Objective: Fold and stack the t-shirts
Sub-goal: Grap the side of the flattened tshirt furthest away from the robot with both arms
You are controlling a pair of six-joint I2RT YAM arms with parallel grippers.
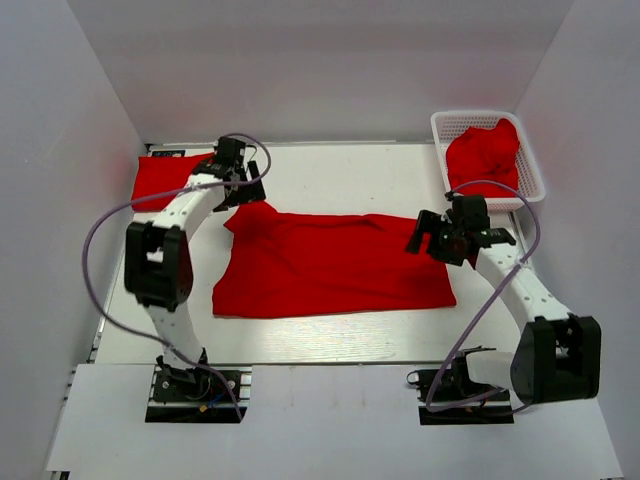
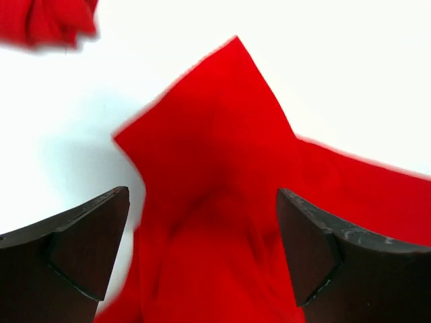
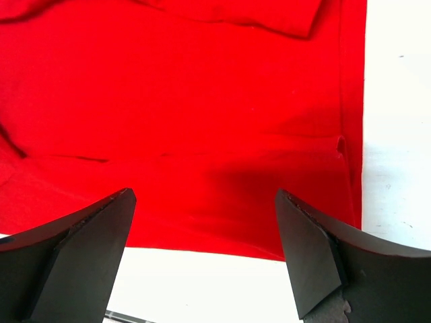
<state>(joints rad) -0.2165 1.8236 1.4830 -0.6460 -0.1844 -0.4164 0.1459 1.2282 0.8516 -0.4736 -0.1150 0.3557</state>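
Note:
The left gripper moves down onto the red t-shirt's far sleeve corner (image 1: 259, 207) (image 2: 214, 75) below it next, because that corner sticks out free over bare table.
A red t-shirt (image 1: 330, 265) lies spread flat across the middle of the table. My left gripper (image 1: 238, 192) is open above its far left sleeve corner (image 2: 222, 134), holding nothing. My right gripper (image 1: 432, 238) is open above the shirt's right edge (image 3: 269, 168), holding nothing. A folded red shirt (image 1: 165, 177) lies at the far left, partly behind my left arm; its edge shows in the left wrist view (image 2: 47, 23). More crumpled red shirts (image 1: 485, 155) fill the basket.
A white mesh basket (image 1: 536, 172) stands at the far right corner. White walls close in the table on the left, back and right. The arm bases sit at the near edge.

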